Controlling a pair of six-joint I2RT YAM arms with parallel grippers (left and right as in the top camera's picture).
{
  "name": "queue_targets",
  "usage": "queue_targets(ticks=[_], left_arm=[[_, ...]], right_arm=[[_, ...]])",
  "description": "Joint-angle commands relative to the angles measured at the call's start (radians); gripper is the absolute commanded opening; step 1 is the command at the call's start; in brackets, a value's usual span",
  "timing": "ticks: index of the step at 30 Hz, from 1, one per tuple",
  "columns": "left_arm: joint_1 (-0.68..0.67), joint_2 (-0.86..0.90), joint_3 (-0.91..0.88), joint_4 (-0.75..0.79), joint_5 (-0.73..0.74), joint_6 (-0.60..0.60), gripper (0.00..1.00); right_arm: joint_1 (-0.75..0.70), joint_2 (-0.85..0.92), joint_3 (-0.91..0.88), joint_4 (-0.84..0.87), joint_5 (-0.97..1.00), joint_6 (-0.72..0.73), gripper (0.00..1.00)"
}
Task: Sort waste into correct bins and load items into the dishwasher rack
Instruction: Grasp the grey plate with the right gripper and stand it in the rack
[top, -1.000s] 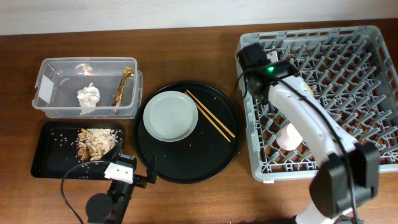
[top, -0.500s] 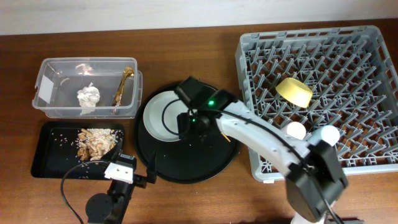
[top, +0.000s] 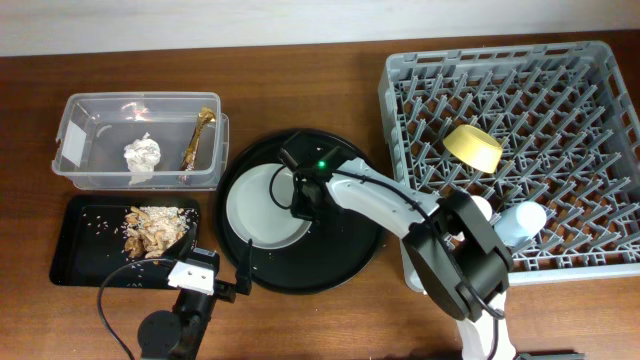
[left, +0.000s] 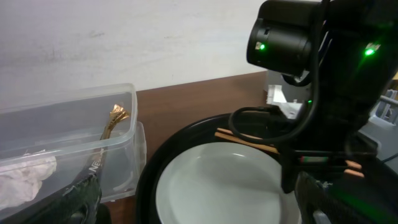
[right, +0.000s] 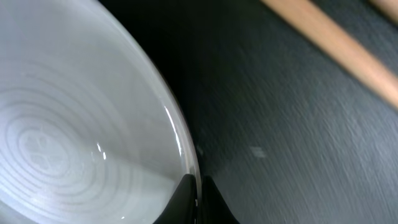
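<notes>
My right gripper lifts and shifts to the right in the overhead view next, lowering the plate (top: 255, 205) among the rack's empty wires past the yellow bowl.
The pale grey-green plate (top: 255, 205) lies on the large round black tray (top: 340, 262). My right gripper (top: 305, 207) is shut on the plate's right rim; in the right wrist view its fingers (right: 196, 194) pinch the rim of the plate (right: 74, 143). A chopstick (right: 336, 50) lies beyond on the tray. My left gripper (top: 225, 285) is open and empty at the tray's front left, and its view looks across the plate (left: 217, 180). The yellow bowl (top: 473, 147), pink cup (top: 480, 207) and light-blue cup (top: 522, 222) sit in the dishwasher rack (top: 400, 90).
The clear tub (top: 80, 110) holds the napkin (top: 142, 153) and gold wrapper (top: 198, 138). The shallow black tray (top: 80, 255) holds the food scraps (top: 152, 228). The chopsticks (left: 249, 138) lie behind the plate, under my right arm.
My right arm has swung from the rack over to the round tray and closed on the plate's rim. The plate has shifted slightly to the front left. The left arm has not moved.
</notes>
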Motion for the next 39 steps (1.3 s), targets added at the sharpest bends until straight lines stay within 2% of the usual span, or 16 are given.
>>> queue_targets(ticks=[1, 8, 12, 15, 19, 23, 27, 32, 37, 39], left_arm=[[0.007, -0.005, -0.008, 0.006, 0.010, 0.013, 0.99], [0.007, -0.005, -0.008, 0.006, 0.010, 0.013, 0.99], [0.007, -0.005, -0.008, 0.006, 0.010, 0.013, 0.99], [0.006, -0.005, -0.008, 0.006, 0.010, 0.012, 0.99], [0.006, -0.005, -0.008, 0.006, 0.010, 0.013, 0.99], [0.006, -0.005, -0.008, 0.006, 0.010, 0.012, 0.99], [0.007, -0.005, -0.008, 0.006, 0.010, 0.012, 0.99], [0.007, -0.005, -0.008, 0.006, 0.010, 0.013, 0.99], [0.006, -0.005, -0.008, 0.006, 0.010, 0.013, 0.99], [0.007, -0.005, -0.008, 0.006, 0.010, 0.013, 0.99]], right_arm=[[-0.019, -0.150, 0.005, -0.051, 0.119, -0.110, 0.04], [-0.129, -0.543, 0.004, -0.137, 0.524, -0.387, 0.04], [-0.303, -0.686, 0.004, -0.181, 0.952, -0.538, 0.04], [-0.434, -0.678, 0.004, -0.169, 1.099, -0.588, 0.04], [-0.628, -0.590, 0.004, -0.147, 1.128, -0.623, 0.04], [-0.732, -0.481, 0.004, -0.098, 1.138, -0.670, 0.04], [-0.738, -0.352, 0.004, 0.025, 1.202, -0.854, 0.04], [-0.666, -0.306, 0.004, 0.033, 1.194, -0.878, 0.04], [-0.537, -0.310, 0.004, -0.035, 1.191, -0.872, 0.54], [-0.457, -0.332, 0.004, -0.080, 1.112, -0.828, 0.66]])
